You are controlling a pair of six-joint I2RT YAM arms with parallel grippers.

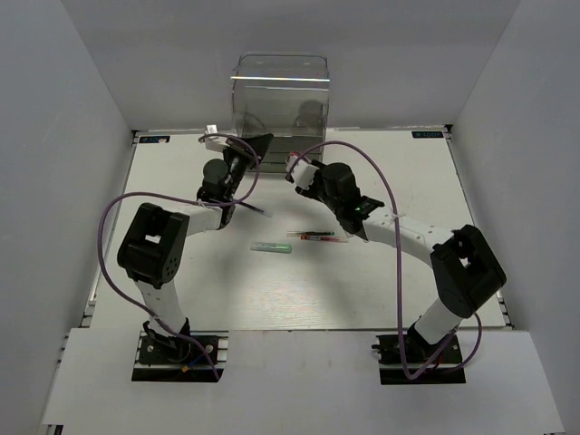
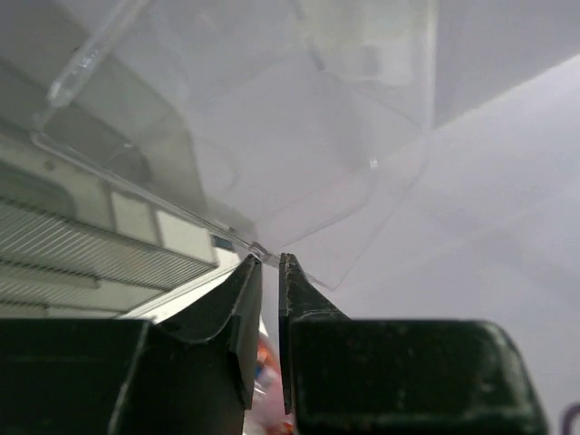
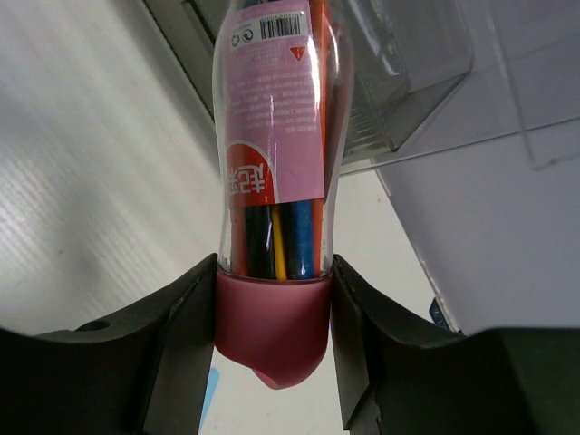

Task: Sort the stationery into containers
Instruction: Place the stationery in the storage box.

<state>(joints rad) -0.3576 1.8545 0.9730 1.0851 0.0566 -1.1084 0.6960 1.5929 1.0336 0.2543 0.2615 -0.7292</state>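
Note:
My right gripper should next move outward to the front of the clear cabinet (image 3: 408, 63) and release the pink stationery piece (image 3: 272, 136) inside, since its long end already points in there.
The clear cabinet of drawers (image 1: 281, 100) stands at the back centre. My left gripper (image 1: 260, 145) is at its lower front. In the left wrist view its jaws (image 2: 269, 260) are almost closed, with the tips at the edge of the cabinet's clear lid (image 2: 163, 195). My right gripper (image 1: 297, 172) is shut on the chunky pink stationery piece (image 3: 272, 136), a clear bottle-shaped case with a pink label and cap and coloured pens inside. It points toward a drawer (image 3: 408, 63). A white marker with a green cap (image 1: 272, 247) and thin red and green pens (image 1: 315, 236) lie on the table.
Grey walls close in the white table (image 1: 181, 299) on the left, right and back. Purple cables (image 1: 385, 195) loop over both arms. The loose pens lie between the two arms, in front of the cabinet.

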